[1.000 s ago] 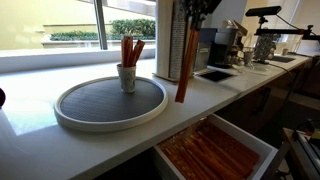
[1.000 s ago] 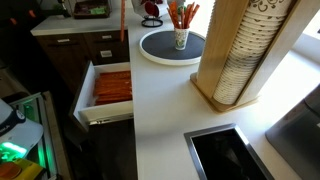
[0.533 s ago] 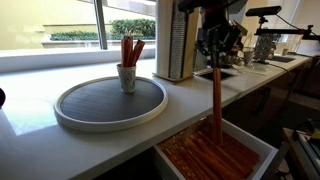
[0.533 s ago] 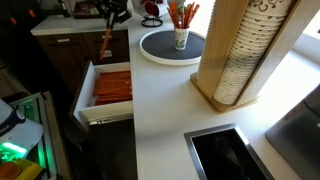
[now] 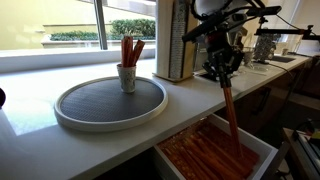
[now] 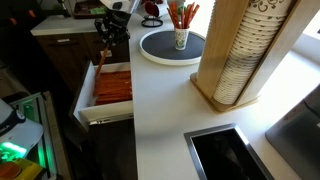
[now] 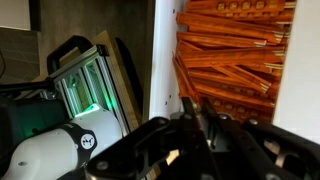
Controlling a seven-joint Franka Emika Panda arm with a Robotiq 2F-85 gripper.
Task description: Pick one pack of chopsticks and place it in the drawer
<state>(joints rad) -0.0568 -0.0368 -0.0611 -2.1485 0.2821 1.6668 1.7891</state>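
Observation:
The upper end of the held pack is still high above the white rim, so the robot's gripper will next go down toward the packs lying inside the open drawer and release there.
My gripper (image 5: 222, 78) is shut on a pack of chopsticks (image 5: 232, 125), a long red-orange stick that hangs tilted with its lower end down inside the open drawer (image 5: 262, 150). The drawer has a white rim and holds many identical orange packs. In an exterior view the gripper (image 6: 103, 47) is above the drawer's far end (image 6: 84, 95). In the wrist view the held pack (image 7: 183, 80) runs from the dark fingers (image 7: 160, 135) down into the drawer (image 7: 162, 50). More packs stand in a small pale cup (image 5: 127, 76).
The cup stands on a round grey tray (image 5: 90, 118) with a white rim on the white counter. A wooden holder with stacked paper cups (image 6: 240, 50) and a sink (image 6: 225, 155) lie further along. Coffee machines (image 5: 225, 45) stand behind.
The gripper has moved the pack from over the counter edge out over the drawer and lowered it. The pack's lower end is now in the drawer and it is tilted.

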